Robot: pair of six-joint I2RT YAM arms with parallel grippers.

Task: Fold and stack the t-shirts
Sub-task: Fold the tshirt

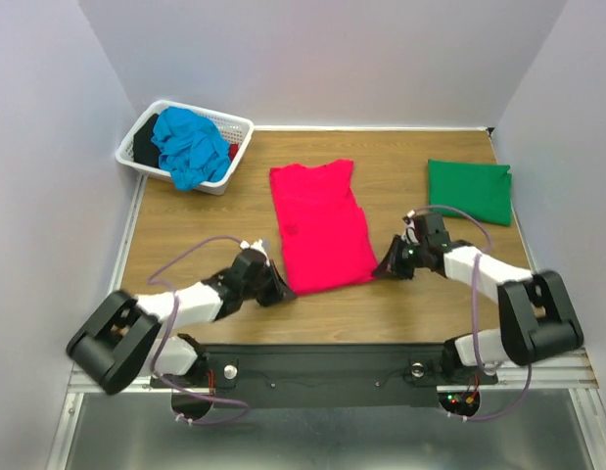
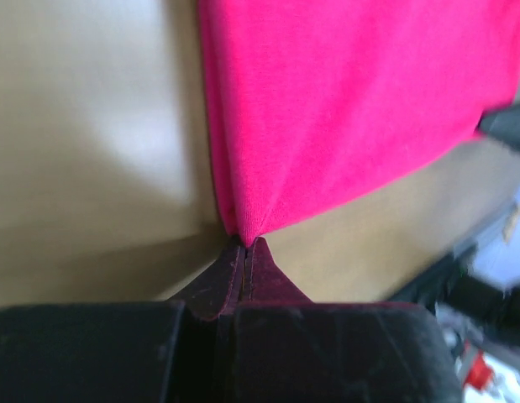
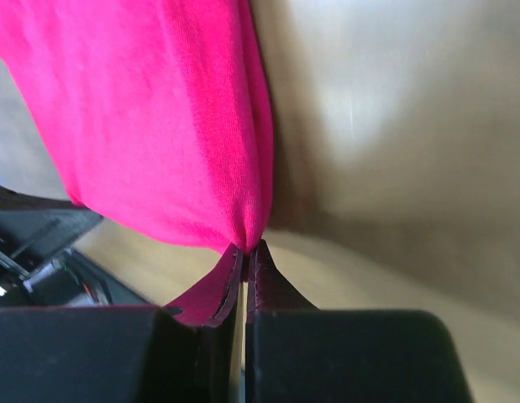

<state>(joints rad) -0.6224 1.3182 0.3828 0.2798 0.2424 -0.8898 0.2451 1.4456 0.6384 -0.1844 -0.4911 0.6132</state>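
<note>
My right gripper rises next, carries the t-shirt's held corner outward and releases it onto the crimson-pink t-shirt's far end [image 1: 338, 174], as that end lies outward of the gripper.
The crimson-pink t-shirt [image 1: 319, 225] lies folded lengthwise in the middle of the table. My left gripper [image 1: 283, 292] is shut on its near left corner, and the left wrist view shows the cloth [image 2: 352, 101] pinched at the fingertips [image 2: 247, 244]. At the near right corner my right gripper [image 1: 381, 269] is shut too, the pink cloth [image 3: 150, 117] gathered between its tips [image 3: 247, 248]. A folded green t-shirt [image 1: 469, 189] rests at the back right. The turquoise-blue t-shirt [image 1: 188, 144] is crumpled in the basket.
A white lattice laundry basket [image 1: 237, 125] stands at the back left corner, with dark and red cloth beside the blue tee. White walls close in the table on three sides. The arm bases sit on a black rail [image 1: 322, 372] at the near edge.
</note>
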